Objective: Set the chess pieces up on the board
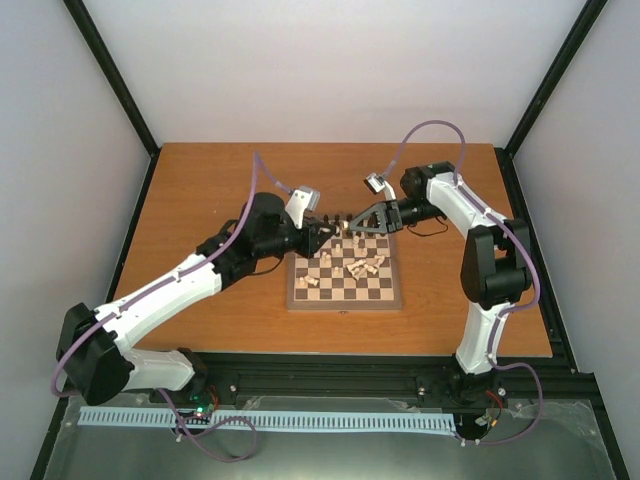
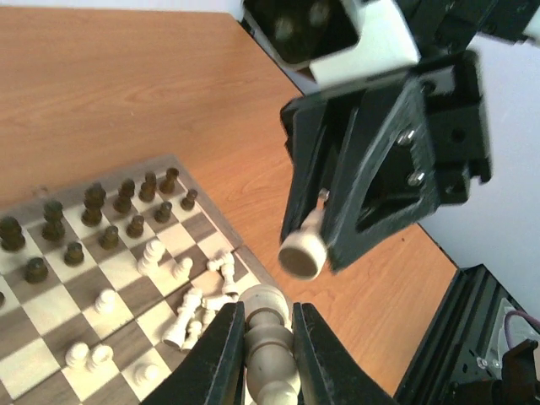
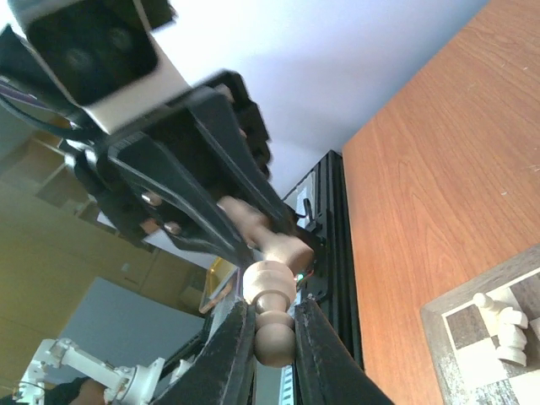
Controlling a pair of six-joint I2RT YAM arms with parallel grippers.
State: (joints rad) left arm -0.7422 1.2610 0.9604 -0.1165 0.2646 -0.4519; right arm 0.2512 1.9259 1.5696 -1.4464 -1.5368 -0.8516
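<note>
The board's empty dark edge square (image 1: 386, 282) lies below my right gripper, back and to the right in the top view, so next my right gripper needs to swing back, tip downward, lower and let go.
The board (image 1: 345, 304) lies mid-table, and both grippers meet just above its far edge. My left gripper (image 2: 268, 337) is shut on a cream chess piece (image 2: 270, 354), its round base pointing away from the camera. My right gripper (image 3: 272, 333) is shut on another cream piece (image 3: 272, 316). In the top view the left gripper (image 1: 322, 236) and right gripper (image 1: 347, 228) almost touch, the two bases close together. Dark pieces (image 2: 93, 207) stand in two rows on the board (image 2: 51, 314). Several cream pieces (image 2: 202, 308) lie toppled near its edge, while others stand.
Bare wooden table (image 1: 200, 180) surrounds the board. Black frame rails (image 1: 330, 370) run along the near edge, and grey walls close in the sides and back. The right arm's upright link (image 1: 490, 270) stands to the right of the board.
</note>
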